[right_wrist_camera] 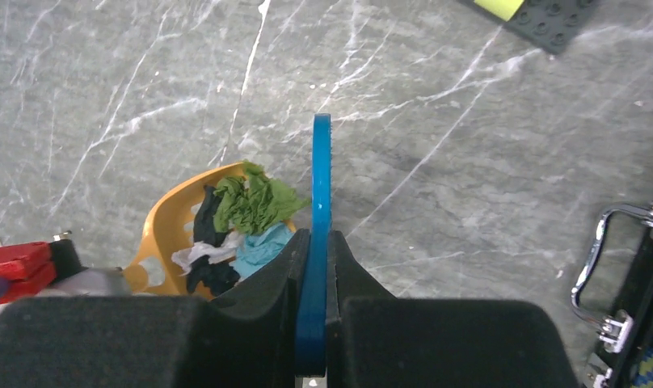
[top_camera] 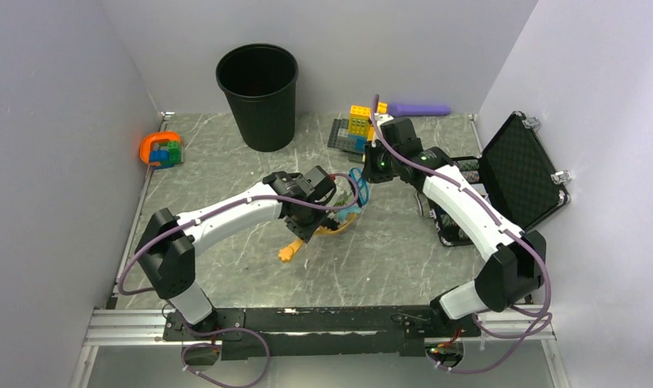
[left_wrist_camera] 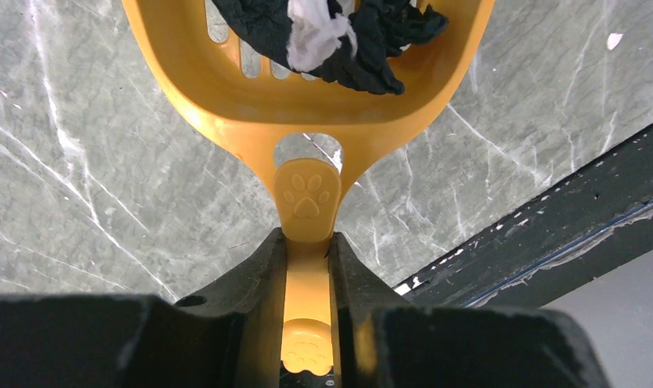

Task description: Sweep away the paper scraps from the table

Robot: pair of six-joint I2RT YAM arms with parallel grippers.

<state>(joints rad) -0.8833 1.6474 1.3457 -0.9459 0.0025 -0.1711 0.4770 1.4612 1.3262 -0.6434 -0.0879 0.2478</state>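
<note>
My right gripper should next lower and tilt to let go of the blue flat tool (top_camera: 358, 192) on the tabletop before the stacked bricks, since the scraps lie in the scoop's bowl.
My left gripper (top_camera: 309, 217) is shut on the handle of an orange slotted scoop (left_wrist_camera: 307, 121), held over the middle of the marble table (top_camera: 226, 267). The paper scraps (right_wrist_camera: 244, 220), green, teal, white and navy wads, lie piled in the scoop's bowl (right_wrist_camera: 163, 234). They also show at the top of the left wrist view (left_wrist_camera: 331, 32). My right gripper (right_wrist_camera: 315, 240) is shut on a thin blue flat tool (right_wrist_camera: 321, 178), held edge-on just right of the scoop. In the top view the blue tool (top_camera: 358, 192) sits beside the scoop (top_camera: 333, 228).
A black bin (top_camera: 257, 93) stands at the back. Stacked bricks on a dark baseplate (top_camera: 354, 128) and a purple object (top_camera: 419, 108) are at the back right. An open black case (top_camera: 521, 170) lies at the right. An orange item with bricks (top_camera: 162, 149) is at the left edge.
</note>
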